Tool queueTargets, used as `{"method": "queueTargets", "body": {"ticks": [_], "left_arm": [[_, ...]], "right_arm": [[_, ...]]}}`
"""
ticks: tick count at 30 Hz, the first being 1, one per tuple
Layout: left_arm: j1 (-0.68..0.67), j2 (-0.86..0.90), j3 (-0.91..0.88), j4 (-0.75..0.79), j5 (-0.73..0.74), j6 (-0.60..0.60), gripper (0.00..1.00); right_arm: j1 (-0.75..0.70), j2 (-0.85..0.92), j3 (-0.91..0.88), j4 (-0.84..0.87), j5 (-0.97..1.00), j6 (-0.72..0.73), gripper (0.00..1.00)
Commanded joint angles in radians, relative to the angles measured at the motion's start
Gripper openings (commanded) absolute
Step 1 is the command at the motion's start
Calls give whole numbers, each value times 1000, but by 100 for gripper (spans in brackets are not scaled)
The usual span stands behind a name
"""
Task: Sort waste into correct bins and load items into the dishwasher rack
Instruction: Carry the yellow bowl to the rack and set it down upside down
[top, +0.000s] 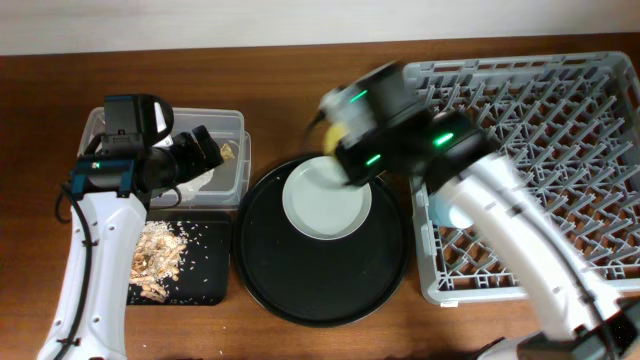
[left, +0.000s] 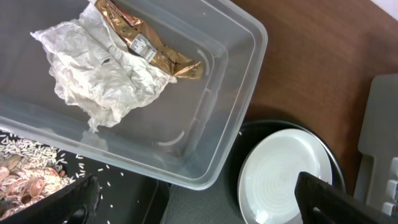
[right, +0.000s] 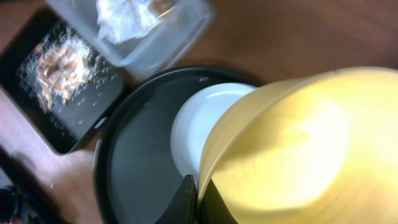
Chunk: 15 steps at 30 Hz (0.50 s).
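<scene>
The yellow bowl (right: 298, 149) is still outside the grey rack. My right gripper needs to swing to the rack's back part next, turning and lowering the bowl in.
My right gripper (right: 198, 198) is shut on the rim of the yellow bowl (right: 298, 149) and holds it above the back of the round black tray; overhead only a yellow sliver (top: 334, 133) shows. The white plate (top: 325, 203) lies on that tray (top: 320, 290). My left gripper (left: 193, 202) is open and empty above the clear box (left: 236, 74), which holds the white tissue (left: 102, 74) and the gold-brown wrapper (left: 146, 43). Beige food scraps (top: 155, 255) lie in the shallow black tray (top: 205, 275). The grey rack (top: 560, 120) stands at the right. A light blue cup is partly in view in the rack; chopsticks are not in view.
The round black tray sits between the bins and the rack, close to both. My right arm (top: 530, 240) crosses over the rack's front and left edges. Bare brown table (top: 290, 80) runs along the back edge.
</scene>
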Motion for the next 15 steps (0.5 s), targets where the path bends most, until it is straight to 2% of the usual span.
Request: {"method": "queueTargets", "body": {"ticks": [1, 5, 7, 10, 15], "left_arm": [[-3, 3, -5, -2, -7, -9, 99], [-3, 3, -5, -2, -7, -9, 99], [-3, 3, -5, -2, -7, -9, 99], [-3, 3, -5, -2, -7, -9, 99], [-3, 3, -5, -2, -7, -9, 99]], "right_arm": [[-352, 13, 6, -3, -346, -166, 4], [-743, 145, 6, -2, -771, -351, 4], [-839, 226, 6, 2, -923, -423, 4], [-922, 359, 6, 59, -1129, -431, 4], [-953, 515, 6, 101, -1270, -420, 4]]}}
